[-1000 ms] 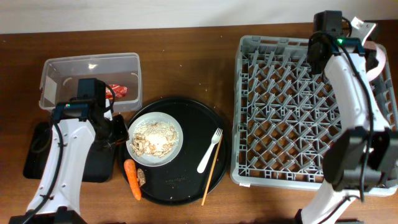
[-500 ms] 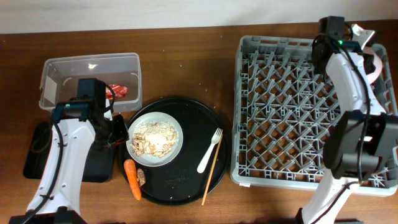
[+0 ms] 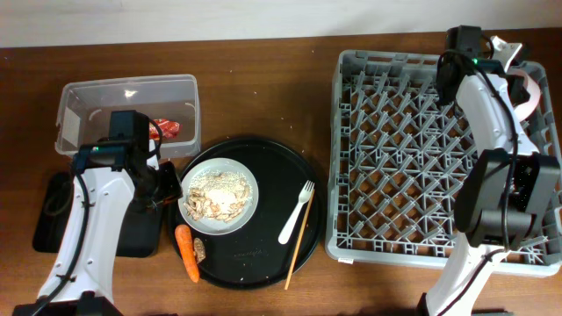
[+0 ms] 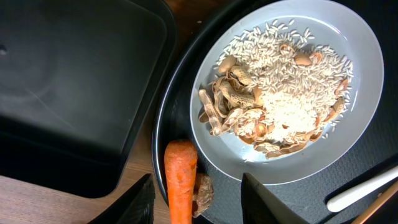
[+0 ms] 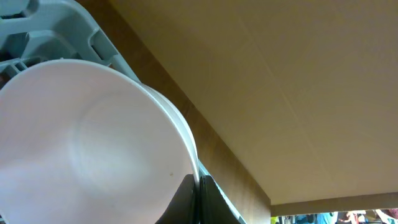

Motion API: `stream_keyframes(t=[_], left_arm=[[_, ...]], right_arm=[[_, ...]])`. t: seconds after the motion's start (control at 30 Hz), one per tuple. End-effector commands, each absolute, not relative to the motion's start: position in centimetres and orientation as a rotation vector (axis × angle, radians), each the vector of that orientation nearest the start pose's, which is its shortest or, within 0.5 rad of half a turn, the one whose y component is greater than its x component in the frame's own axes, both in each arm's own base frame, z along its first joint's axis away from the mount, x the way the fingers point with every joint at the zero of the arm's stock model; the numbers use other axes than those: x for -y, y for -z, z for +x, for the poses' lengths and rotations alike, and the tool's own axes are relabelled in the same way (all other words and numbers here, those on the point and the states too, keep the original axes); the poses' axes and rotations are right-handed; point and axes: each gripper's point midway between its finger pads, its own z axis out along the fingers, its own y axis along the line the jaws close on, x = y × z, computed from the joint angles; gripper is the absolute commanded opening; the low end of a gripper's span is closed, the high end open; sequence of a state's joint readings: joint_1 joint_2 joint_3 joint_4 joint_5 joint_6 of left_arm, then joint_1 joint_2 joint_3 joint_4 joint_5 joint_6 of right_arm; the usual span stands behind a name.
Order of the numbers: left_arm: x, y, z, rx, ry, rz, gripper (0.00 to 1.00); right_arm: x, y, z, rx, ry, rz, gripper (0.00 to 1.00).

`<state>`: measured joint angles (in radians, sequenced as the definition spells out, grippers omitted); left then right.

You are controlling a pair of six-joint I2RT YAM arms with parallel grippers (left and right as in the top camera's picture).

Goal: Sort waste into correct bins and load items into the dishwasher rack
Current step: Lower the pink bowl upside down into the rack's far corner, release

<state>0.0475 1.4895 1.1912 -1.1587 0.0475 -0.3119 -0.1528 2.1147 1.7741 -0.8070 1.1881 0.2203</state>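
Note:
I need to move my right gripper to the left in the overhead view and lower the pale pink bowl among the rack's far wires, as it hangs by the rack's side.
My right gripper (image 5: 198, 200) is shut on the rim of the pale pink bowl (image 5: 87, 143), which is held on edge over the far right corner of the grey dishwasher rack (image 3: 421, 158); overhead the bowl (image 3: 530, 88) shows by the rack's right wall. My left gripper (image 4: 199, 208) hangs open above the orange carrot (image 4: 180, 180) and the brown scrap (image 4: 203, 194), at the left edge of the white plate (image 4: 348, 134) of beige food scraps (image 4: 280, 99). A white fork (image 3: 297, 212) and chopsticks (image 3: 299, 239) lie right of the plate. The red wrapper (image 3: 167, 128) is in the clear tub (image 3: 88, 92).
The plate, carrot, fork and chopsticks rest on a large round black tray (image 3: 263, 263). A shallow black rectangular tray (image 4: 62, 93) sits just left of it, under my left arm. The rack's pegs stand in rows across its lattice floor.
My right wrist has shifted slightly at the rack's far right corner, still holding the bowl. The left arm has not moved.

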Motion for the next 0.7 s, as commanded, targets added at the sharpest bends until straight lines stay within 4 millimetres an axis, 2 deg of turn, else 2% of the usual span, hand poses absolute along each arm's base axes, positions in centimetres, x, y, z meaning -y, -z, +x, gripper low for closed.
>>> stream_keyframes(t=[0.0, 0.27, 0.4, 0.67], left_arm=[[-0.5, -12.3, 28.0, -2.963, 0.111, -0.558, 0.45], [-0.5, -12.3, 28.0, -2.963, 0.111, -0.557, 0.45], [-0.5, -12.3, 28.0, -2.963, 0.111, -0.558, 0.45], [-0.5, -12.3, 28.1, -2.960, 0.112, -0.557, 0.45]], right_arm=[[21.4, -16.6, 43.9, -2.248, 1.497, 0.675, 0.04], [18.2, -15.1, 44.8, -2.306, 1.439, 0.573, 0.05], [17.0, -13.7, 44.9, -2.384, 1.362, 0.533, 0.11], [16.7, -13.5, 44.9, -2.404, 1.351, 0.517, 0.15]])
